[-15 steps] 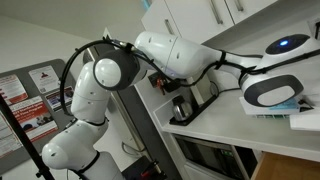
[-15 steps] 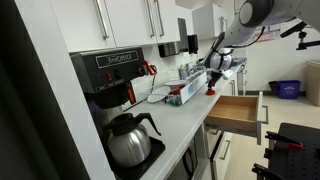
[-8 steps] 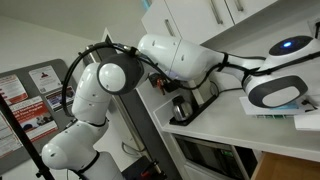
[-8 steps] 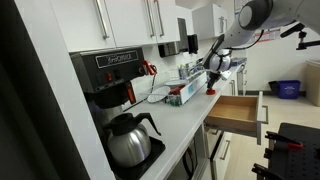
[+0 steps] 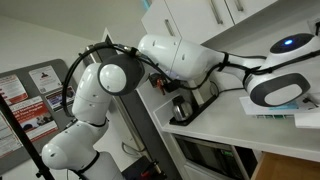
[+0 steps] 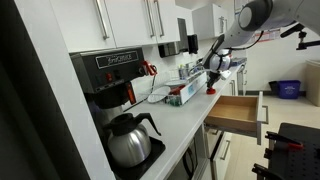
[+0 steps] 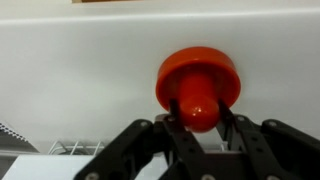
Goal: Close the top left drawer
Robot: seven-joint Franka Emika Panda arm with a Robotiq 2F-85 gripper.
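The red mushroom-shaped knob goes across the counter's edge, down into the drawer's brownish inside in my gripper next for release, as the drawer is open below.
The top left drawer [image 6: 238,112] stands pulled out from under the counter, with its brownish inside showing and its white front panel [image 6: 262,116] facing away from the cabinets. My gripper [image 6: 211,84] hangs over the counter's far end, left of and above the drawer. In the wrist view my gripper [image 7: 198,110] has its black fingers [image 7: 172,112] pressed on both sides of a red mushroom-shaped knob [image 7: 198,80]. The knob [image 6: 210,91] also shows as a small red thing under the gripper. The drawer is almost out of sight in the wrist view.
A coffee machine [image 6: 105,75] and a steel pot [image 6: 130,140] stand on the near counter, with bottles and a dish rack [image 6: 185,92] behind them. White cupboard doors [image 6: 130,20] hang above. An oven [image 5: 205,155] sits below the counter. A blue bin [image 6: 287,89] stands farther back.
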